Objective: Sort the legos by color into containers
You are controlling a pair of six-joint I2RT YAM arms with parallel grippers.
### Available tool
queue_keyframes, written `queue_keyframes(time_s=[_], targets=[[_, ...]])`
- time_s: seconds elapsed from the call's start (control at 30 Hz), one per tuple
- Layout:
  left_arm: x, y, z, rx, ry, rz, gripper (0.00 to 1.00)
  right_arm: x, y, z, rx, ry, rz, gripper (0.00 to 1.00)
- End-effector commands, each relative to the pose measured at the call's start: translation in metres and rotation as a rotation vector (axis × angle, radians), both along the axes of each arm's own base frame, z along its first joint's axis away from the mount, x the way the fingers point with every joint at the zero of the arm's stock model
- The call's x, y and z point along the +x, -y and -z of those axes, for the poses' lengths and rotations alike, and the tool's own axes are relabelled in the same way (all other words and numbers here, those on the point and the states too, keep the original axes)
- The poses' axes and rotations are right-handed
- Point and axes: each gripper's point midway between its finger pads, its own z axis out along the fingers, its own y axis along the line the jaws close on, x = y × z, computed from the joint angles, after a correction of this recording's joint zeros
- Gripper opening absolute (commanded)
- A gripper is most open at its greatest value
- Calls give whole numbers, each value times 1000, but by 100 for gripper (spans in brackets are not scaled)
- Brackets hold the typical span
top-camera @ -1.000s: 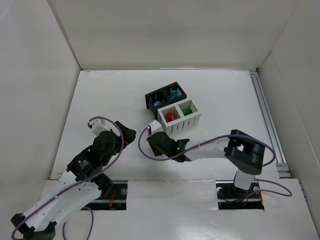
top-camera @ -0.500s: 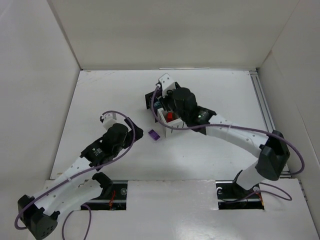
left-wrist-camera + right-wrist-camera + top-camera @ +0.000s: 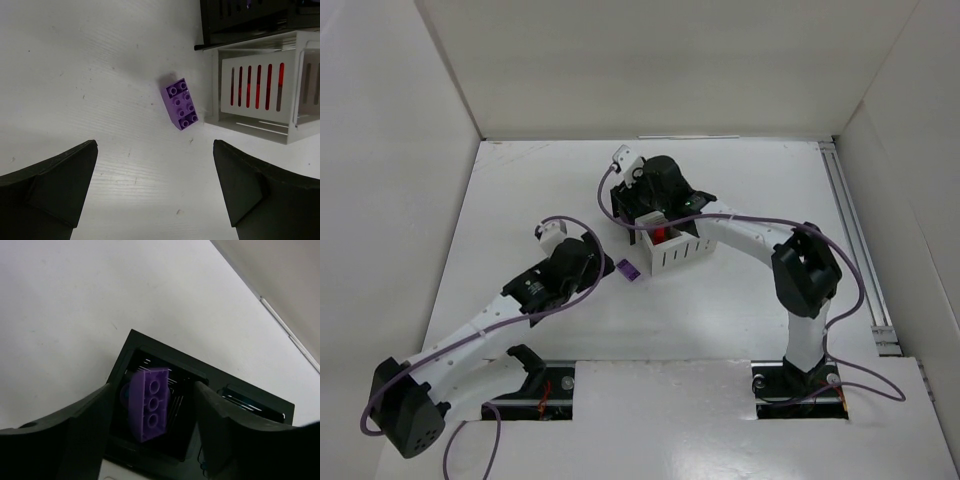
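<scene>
My left gripper is open, and the purple lego lies at an angle to its fingers. Next it should go down toward the white container and turn to straddle the brick's long sides.
My right gripper hangs open over the black container. A purple lego sits loose between its fingers, tilted, with a gap to the right finger, above the bin's left compartment. A round blue piece lies below it. In the top view the right gripper hides most of the black bin. A second purple lego lies on the table just left of the white container. My left gripper is open, short of that brick. A red lego shows in the white container.
The black container stands directly behind the white one. The right arm's forearm stretches over the white container. White walls close in the table on the left, back and right.
The right arm swung from in front of the white bin to above the black bin with a purple brick, and its jaws have widened. The left arm reached forward toward the purple brick uncovered on the table.
</scene>
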Motion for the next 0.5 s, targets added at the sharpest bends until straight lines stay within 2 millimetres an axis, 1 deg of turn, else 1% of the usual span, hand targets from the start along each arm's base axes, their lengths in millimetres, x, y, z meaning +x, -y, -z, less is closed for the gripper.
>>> queue_keyframes(time_s=[0.0, 0.03, 0.07, 0.13, 0.17, 0.23, 0.27, 0.3, 0.33, 0.37, 0.4, 0.43, 0.47], targets=[[12, 12, -15, -30, 32, 18, 100, 2, -10, -55, 100, 81, -49, 70], [12, 12, -12, -24, 24, 18, 100, -1, -8, -63, 108, 90, -49, 76], [13, 15, -11, -28, 20, 25, 100, 1, 0, -64, 106, 95, -29, 77], [17, 22, -7, -37, 13, 36, 100, -1, 8, -74, 110, 111, -5, 80], [17, 26, -6, -46, 7, 47, 100, -8, 15, -85, 122, 124, -5, 81], [20, 33, -2, -65, -7, 50, 100, -10, 31, -92, 120, 140, 37, 82], [22, 35, -1, -75, -10, 41, 100, -21, 41, -99, 128, 148, 38, 82], [23, 36, 1, -75, -11, 41, 100, -22, 52, -102, 127, 153, 59, 82], [27, 39, 4, -75, -10, 41, 100, -27, 60, -103, 126, 158, 72, 82], [29, 41, 5, -84, -12, 33, 100, -35, 72, -85, 106, 125, 84, 83], [31, 43, 6, -81, -16, 32, 100, -43, 89, -100, 132, 147, 115, 83], [35, 49, 9, -93, -34, 26, 100, -49, 101, -97, 130, 147, 150, 83], [38, 52, 7, -107, -47, 6, 100, -59, 126, -91, 131, 139, 192, 85]])
